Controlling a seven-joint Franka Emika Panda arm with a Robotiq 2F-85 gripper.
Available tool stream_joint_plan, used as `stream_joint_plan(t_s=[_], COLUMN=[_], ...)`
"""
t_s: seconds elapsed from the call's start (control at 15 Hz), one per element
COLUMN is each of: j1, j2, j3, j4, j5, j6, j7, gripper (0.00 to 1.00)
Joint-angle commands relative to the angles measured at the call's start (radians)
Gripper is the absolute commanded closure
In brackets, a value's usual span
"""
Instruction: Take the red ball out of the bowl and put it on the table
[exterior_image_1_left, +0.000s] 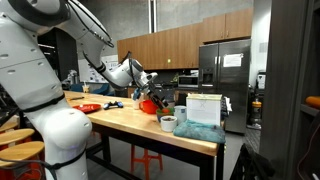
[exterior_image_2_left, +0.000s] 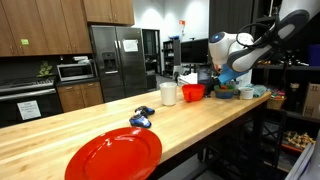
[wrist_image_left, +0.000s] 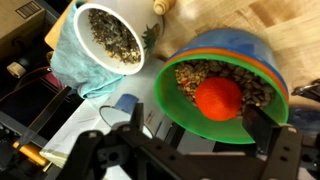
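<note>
The gripper next lowers its open fingers down and to its right in the wrist view to straddle the ball, because the orange-red ball (wrist_image_left: 218, 98) is below the gripper and on that side.
In the wrist view my gripper (wrist_image_left: 200, 128) is open and empty, hovering just above a green bowl (wrist_image_left: 180, 110) nested in orange and blue bowls. That bowl holds seeds and a round orange-red ball (wrist_image_left: 218, 98), which lies between and just beyond my fingertips. The deep red bowl (exterior_image_2_left: 193, 92) stands on the wooden table (exterior_image_2_left: 100, 125) beside the bowl stack (exterior_image_2_left: 228, 93); its inside is hidden. It also shows in an exterior view (exterior_image_1_left: 150, 103), below my gripper (exterior_image_1_left: 143, 88). My gripper also shows in an exterior view (exterior_image_2_left: 226, 74). I can see the orange-red ball.
A white cup of seeds (wrist_image_left: 110, 35) sits beside a teal cloth (wrist_image_left: 75, 65) next to the bowl stack. A flat red dish (exterior_image_2_left: 113, 155) and a small blue object (exterior_image_2_left: 140, 119) lie further along the table. A white mug (exterior_image_2_left: 168, 93) stands near the red bowl.
</note>
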Motion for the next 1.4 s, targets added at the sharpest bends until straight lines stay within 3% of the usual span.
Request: stream_joint_plan(t_s=[0.0,0.87,1.0,1.33], j1=[0.027,0.028,0.029,0.026], j2=[0.038,0.055,0.057,0.056], j3=[-0.024,-0.047,-0.047,-0.044], j4=[0.004,0.008,0.006,0.005], j5=[0.028,0.044,0.063,0.107], j6=[0.030,0.057,0.053,0.058], j7=[0.008,0.018,0.017,0.015], gripper=[0.00,0.00,0.26,0.63])
